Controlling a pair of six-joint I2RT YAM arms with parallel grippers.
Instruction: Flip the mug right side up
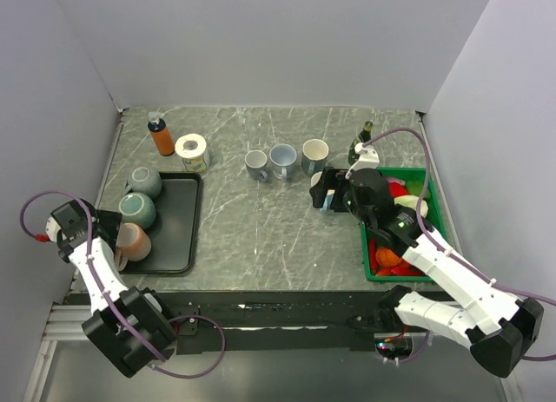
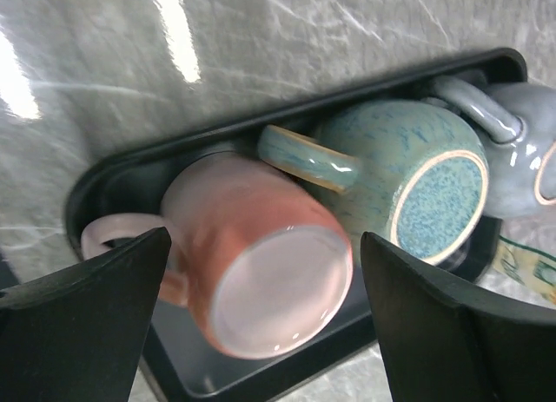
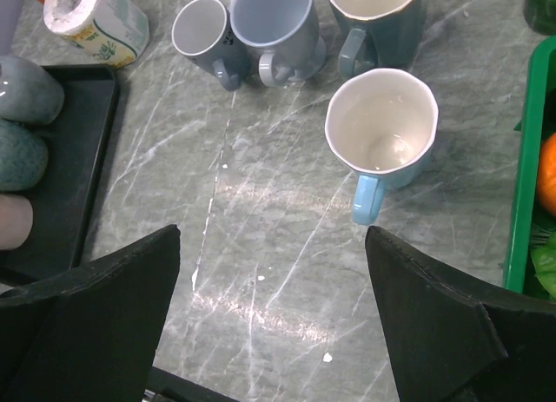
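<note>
Next, my left gripper moves to the right in the top view, turns and lowers to close on the pink mug's handle [image 1: 121, 262] [image 2: 117, 226], as it is narrower than the mug's base.
A pink mug [image 2: 261, 272] stands upside down, base up, at the near end of the black tray [image 1: 182, 237]; the same pink mug [image 1: 133, 241] shows in the top view. My left gripper [image 2: 265, 319] is open and hovers over it, fingers either side of the base without touching. Beside it a teal mug [image 2: 408, 176] and a grey mug [image 2: 521, 150] are also upside down. My right gripper [image 3: 274, 306] is open and empty above bare table, just short of an upright light blue mug [image 3: 382, 128].
Three upright mugs [image 1: 282, 161] stand in a row at mid-table. An orange bottle [image 1: 161, 137] and a paper-wrapped roll [image 1: 192, 152] sit behind the tray. A green bin [image 1: 372, 261] of produce lies on the right, under the right arm.
</note>
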